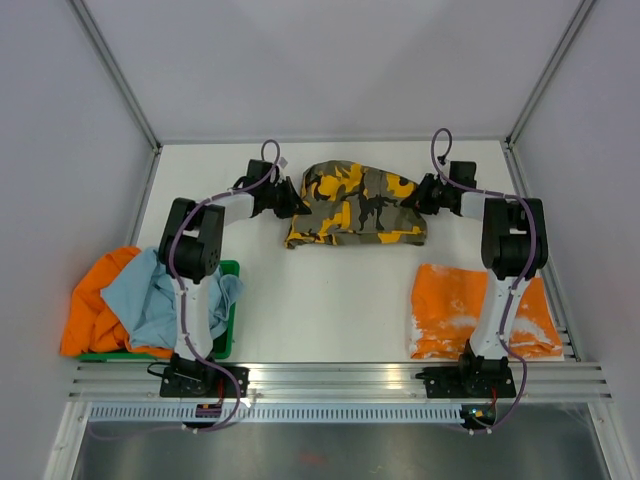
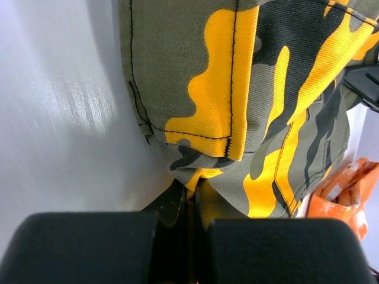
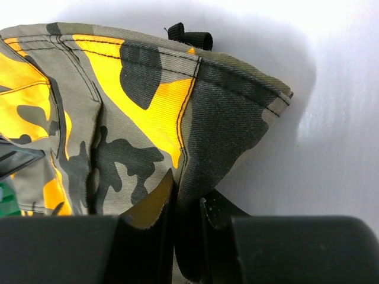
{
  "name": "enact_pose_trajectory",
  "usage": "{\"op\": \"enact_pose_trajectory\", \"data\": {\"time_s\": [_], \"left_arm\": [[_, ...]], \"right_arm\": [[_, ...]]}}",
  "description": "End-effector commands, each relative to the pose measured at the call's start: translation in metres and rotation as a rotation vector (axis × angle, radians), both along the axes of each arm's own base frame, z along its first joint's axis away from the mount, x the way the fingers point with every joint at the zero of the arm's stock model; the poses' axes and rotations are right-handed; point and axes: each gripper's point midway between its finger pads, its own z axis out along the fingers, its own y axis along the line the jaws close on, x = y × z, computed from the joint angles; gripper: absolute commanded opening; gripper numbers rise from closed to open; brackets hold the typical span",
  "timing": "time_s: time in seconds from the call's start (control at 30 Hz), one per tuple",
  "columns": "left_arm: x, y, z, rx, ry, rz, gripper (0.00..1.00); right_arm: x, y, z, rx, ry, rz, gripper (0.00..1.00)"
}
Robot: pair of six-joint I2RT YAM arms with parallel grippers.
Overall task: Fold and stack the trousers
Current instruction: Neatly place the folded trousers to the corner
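My right gripper will move back next and let go of the trousers (image 1: 355,203) over the orange garment, because the orange garment lies back from my gripper, to its right in the top view.
The camouflage trousers (image 1: 355,203) lie bunched at the far middle of the table, olive with black and yellow-orange blotches. My left gripper (image 1: 291,203) is shut on their left edge; in the left wrist view a fold of the trousers (image 2: 237,89) is pinched between the fingers (image 2: 172,204). My right gripper (image 1: 422,196) is shut on their right edge; in the right wrist view the dark hem of the trousers (image 3: 228,127) runs down between the fingers (image 3: 151,204). The cloth hangs between both grippers, partly lifted.
A folded orange garment (image 1: 480,310) lies near the right arm's base. A green tray (image 1: 228,310) at the left holds a light-blue cloth (image 1: 160,295) and an orange cloth (image 1: 95,300). White walls and metal frame posts close in the table.
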Motion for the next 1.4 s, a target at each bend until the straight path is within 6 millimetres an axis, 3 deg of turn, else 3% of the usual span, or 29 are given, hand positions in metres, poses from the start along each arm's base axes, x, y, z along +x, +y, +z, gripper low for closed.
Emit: {"op": "enact_pose_trajectory", "data": {"time_s": [0.0,0.07,0.1,0.17,0.2,0.27,0.3,0.33,0.37,0.4,0.47,0.53,0.57,0.6,0.63,0.67,0.7,0.83,0.87,0.9,0.93,0.97,1.0,1.13,1.17,1.2,1.27,1.3,1.37], "left_arm": [[-0.001,-0.024,0.043,-0.133,-0.033,-0.058,0.02],[-0.002,-0.025,0.064,-0.158,-0.056,-0.062,0.02],[-0.003,-0.025,0.089,-0.176,-0.096,-0.065,0.02],[-0.004,-0.024,0.116,-0.191,-0.148,-0.069,0.02],[-0.008,-0.024,0.141,-0.206,-0.195,-0.070,0.02],[-0.010,-0.023,0.166,-0.231,-0.244,-0.058,0.02],[-0.015,-0.024,0.176,-0.255,-0.241,-0.049,0.02],[-0.022,-0.027,0.201,-0.278,-0.298,-0.058,0.02],[-0.028,-0.029,0.208,-0.284,-0.307,-0.060,0.02],[-0.039,-0.033,0.230,-0.295,-0.352,-0.073,0.02],[-0.052,-0.039,0.249,-0.306,-0.383,-0.090,0.02],[-0.069,-0.052,0.263,-0.322,-0.397,-0.116,0.02],[-0.081,-0.056,0.276,-0.332,-0.416,-0.128,0.02],[-0.087,-0.060,0.282,-0.333,-0.423,-0.124,0.02],[-0.102,-0.075,0.286,-0.341,-0.426,-0.156,0.02],[-0.114,-0.080,0.292,-0.343,-0.430,-0.165,0.02],[-0.127,-0.094,0.292,-0.346,-0.428,-0.180,0.02],[-0.162,-0.115,0.281,-0.387,-0.391,-0.181,0.02],[-0.173,-0.117,0.261,-0.396,-0.336,-0.171,0.02],[-0.176,-0.119,0.273,-0.431,-0.379,-0.150,0.02],[-0.194,-0.131,0.268,-0.441,-0.372,-0.173,0.02],[-0.203,-0.135,0.258,-0.438,-0.354,-0.166,0.02],[-0.218,-0.150,0.260,-0.455,-0.373,-0.176,0.02],[-0.253,-0.189,0.243,-0.469,-0.369,-0.224,0.02],[-0.259,-0.196,0.235,-0.463,-0.370,-0.234,0.02],[-0.268,-0.209,0.220,-0.441,-0.361,-0.244,0.02],[-0.274,-0.221,0.208,-0.435,-0.347,-0.263,0.02],[-0.282,-0.229,0.203,-0.440,-0.338,-0.283,0.02],[-0.285,-0.240,0.188,-0.423,-0.350,-0.287,0.02]], "right_arm": [[-0.009,0.033,0.034,0.142,0.017,0.070,0.00],[0.000,0.032,0.063,0.147,-0.028,0.048,0.00],[-0.002,0.031,0.085,0.144,-0.046,0.039,0.00],[0.002,0.027,0.115,0.134,-0.093,0.005,0.00],[0.001,0.025,0.141,0.130,-0.138,-0.007,0.00],[-0.002,0.021,0.164,0.122,-0.177,-0.047,0.00],[-0.007,0.019,0.190,0.120,-0.230,-0.055,0.00],[-0.013,0.018,0.194,0.115,-0.233,-0.068,0.00],[-0.019,0.013,0.215,0.096,-0.279,-0.093,0.00],[-0.026,0.011,0.218,0.084,-0.274,-0.104,0.00],[-0.034,0.004,0.234,0.058,-0.296,-0.142,0.00],[-0.050,-0.005,0.263,0.034,-0.333,-0.166,0.00],[-0.059,-0.015,0.284,0.017,-0.370,-0.189,0.00],[-0.068,-0.026,0.292,-0.027,-0.354,-0.215,0.00],[-0.074,-0.046,0.295,-0.064,-0.337,-0.267,0.00],[-0.092,-0.064,0.292,-0.120,-0.274,-0.328,0.00],[-0.100,-0.080,0.303,-0.178,-0.280,-0.360,0.00],[-0.162,-0.159,0.295,-0.518,-0.107,-0.575,0.00],[-0.183,-0.166,0.294,-0.579,-0.067,-0.593,0.00],[-0.194,-0.175,0.295,-0.632,-0.052,-0.616,0.00],[-0.208,-0.194,0.296,-0.734,-0.025,-0.673,0.00],[-0.222,-0.200,0.299,-0.779,-0.017,-0.696,0.00],[-0.231,-0.207,0.297,-0.824,0.003,-0.719,0.00],[-0.275,-0.252,0.303,-1.107,0.080,-0.888,0.00],[-0.281,-0.259,0.312,-1.151,0.054,-0.933,0.00],[-0.284,-0.263,0.302,-1.194,0.077,-0.919,0.00],[-0.285,-0.269,0.307,-1.307,0.037,-0.846,0.00],[-0.289,-0.276,0.294,-1.367,0.081,-0.831,0.00],[-0.290,-0.290,0.295,-1.462,0.097,-0.873,0.00]]}}
